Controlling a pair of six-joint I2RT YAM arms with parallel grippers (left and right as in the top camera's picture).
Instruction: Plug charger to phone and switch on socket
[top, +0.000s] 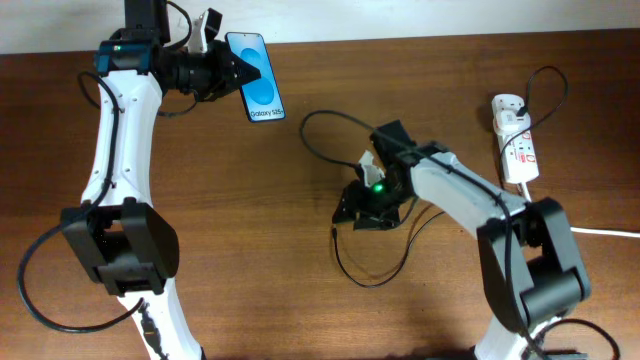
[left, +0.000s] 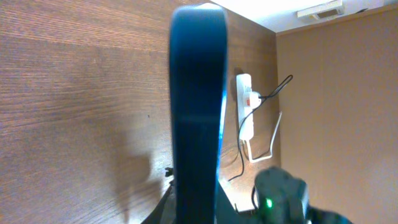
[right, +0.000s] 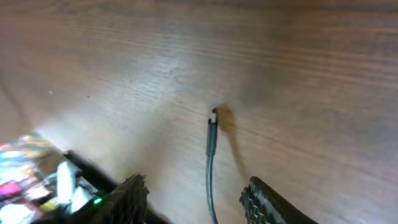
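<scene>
The black housing still lies below the open fingers of my right gripper, so I will lower the gripper and move it back toward my base, onto the cable end of the black housing.
The phone (top: 258, 82), blue screen with a white "Galaxy S25+" band, is at the back left, gripped along its left edge by my left gripper (top: 224, 72). In the left wrist view it appears edge-on as a dark upright bar (left: 196, 106) above the table. The charger is a thin black cable (top: 318, 116) looping across the middle. Its connector tip (right: 211, 132) lies on the wood, and the cable runs between the spread fingers of my right gripper (right: 199, 198), which is open and low over it (top: 362, 208). The white socket strip (top: 513, 140) lies at the far right.
The strip's thick white cord (top: 600, 232) runs off the right edge. The strip also shows in the left wrist view (left: 245, 102), with a black lead plugged in. The cable's slack loops (top: 372, 278) in front of the right gripper. The table is brown wood (top: 250, 230).
</scene>
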